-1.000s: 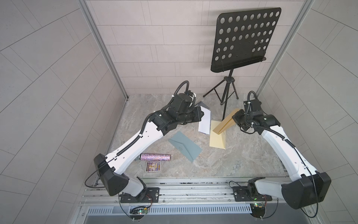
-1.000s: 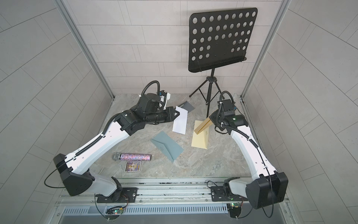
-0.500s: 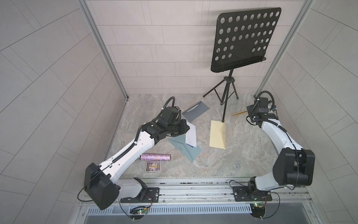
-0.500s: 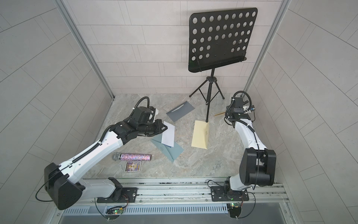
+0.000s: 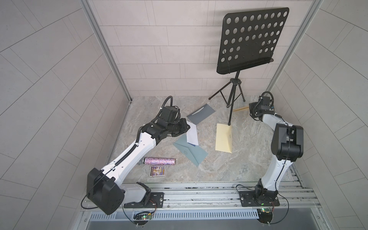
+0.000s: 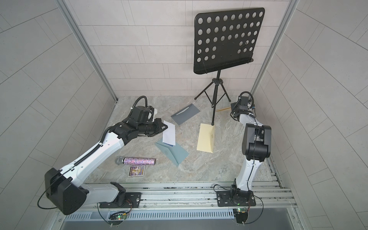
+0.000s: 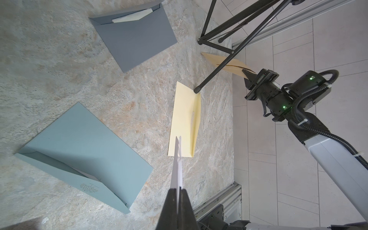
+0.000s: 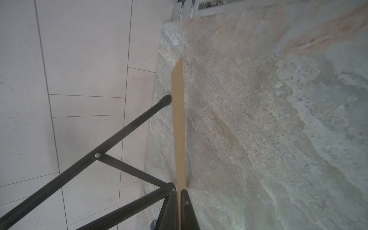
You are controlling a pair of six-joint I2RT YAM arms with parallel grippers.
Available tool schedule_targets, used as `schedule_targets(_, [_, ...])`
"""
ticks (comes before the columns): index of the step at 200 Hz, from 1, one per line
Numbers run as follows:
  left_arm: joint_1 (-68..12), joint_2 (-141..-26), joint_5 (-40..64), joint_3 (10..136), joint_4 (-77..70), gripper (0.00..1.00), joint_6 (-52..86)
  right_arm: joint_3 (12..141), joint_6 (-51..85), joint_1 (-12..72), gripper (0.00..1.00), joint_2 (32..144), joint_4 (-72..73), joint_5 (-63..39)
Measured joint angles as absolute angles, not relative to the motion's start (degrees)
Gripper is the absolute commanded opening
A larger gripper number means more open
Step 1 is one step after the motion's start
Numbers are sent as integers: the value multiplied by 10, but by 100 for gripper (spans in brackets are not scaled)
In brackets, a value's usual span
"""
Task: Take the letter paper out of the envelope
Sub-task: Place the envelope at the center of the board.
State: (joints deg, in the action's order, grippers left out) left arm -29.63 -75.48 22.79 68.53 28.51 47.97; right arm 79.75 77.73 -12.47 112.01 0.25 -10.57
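Note:
The right gripper lowers toward the bare tabletop below it by the stand's legs next and releases the brown envelope, as the paper hangs clear.
The white letter paper hangs from my left gripper, which is shut on its edge above the teal envelope. In the left wrist view the paper shows edge-on between the closed jaws of that gripper. My right gripper is shut on the brown envelope, held off the table at the back right beside the stand's legs. The right wrist view shows this envelope edge-on in the right gripper. Paper and brown envelope are far apart.
A black music stand rises at the back, one foot on a yellow envelope. A grey envelope with paper showing lies at the back. A glitter microphone and a small card lie front left.
The two grippers have pulled apart: the left drew the white paper back to the left over the teal envelope, the right carried the brown envelope to the back right corner.

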Motion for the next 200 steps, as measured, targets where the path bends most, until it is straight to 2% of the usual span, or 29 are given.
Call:
schedule_targets(47, [-293,-782,229,719,294,0,476,808,776,-129,0,1164,-7,-138])
schedule_targets(67, [-293,-791,229,729,294,0,475,808,775,-137,12,1173,-15,-146])
schedule_targets(104, [-292,-803,230,740,294,0,475,807,764,-151,52,1185,-40,-158])
schedule_targets(128, [-291,-806,233,743,295,0,475,807,765,-155,67,1185,-63,-159])
schedule_targets(158, [-290,-808,234,747,295,0,476,794,760,-156,76,1176,-81,-153])
schedule_targets(200, [-290,-820,241,762,296,0,476,775,755,-155,79,1094,-145,-113])
